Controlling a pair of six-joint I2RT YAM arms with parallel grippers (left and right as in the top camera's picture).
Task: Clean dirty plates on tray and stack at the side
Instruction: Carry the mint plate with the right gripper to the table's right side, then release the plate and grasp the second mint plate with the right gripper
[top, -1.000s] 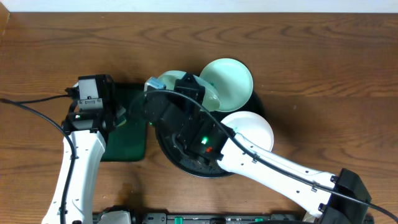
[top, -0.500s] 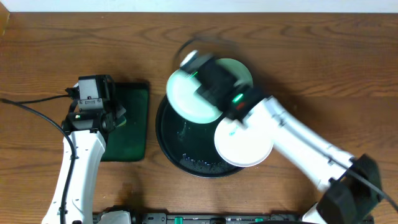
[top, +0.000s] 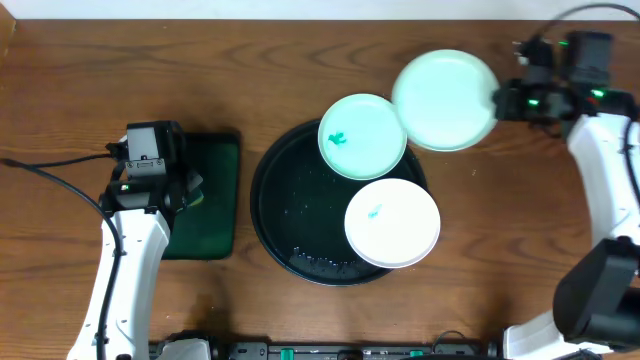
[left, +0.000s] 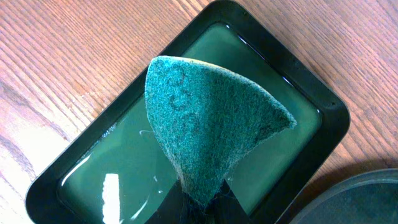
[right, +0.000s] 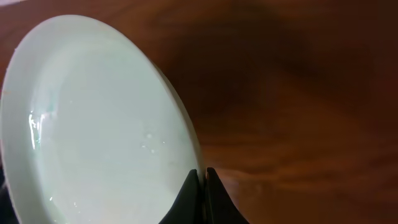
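The plate in my right gripper looks free of smears. So my right gripper next needs to lower the plate slightly back onto the bare wood beside the black tray and let go of the plate's rim.
The round black tray (top: 275, 215) sits mid-table. A pale turquoise plate (top: 362, 137) with a teal smear rests on its far rim. A white plate (top: 392, 222) with a small teal smear lies on its right side. My right gripper (top: 497, 102) is shut on the rim of a second pale turquoise plate (top: 444, 100), held over the table at the tray's far right; in the right wrist view this plate (right: 93, 130) looks wet and smear-free, pinched at its edge (right: 202, 177). My left gripper (left: 200, 208) is shut on a teal sponge (left: 208, 134) above the green rectangular tray (left: 311, 140).
The dark green rectangular tray (top: 212, 200) holds liquid and lies left of the black tray, under my left arm (top: 140, 200). Bare wooden table shows to the right of the black tray (top: 520, 230). The black tray's edge shows in the left wrist view (left: 360, 199).
My right arm swung from over the black tray to the far right, carrying the turquoise plate off the tray. The left arm has not moved.
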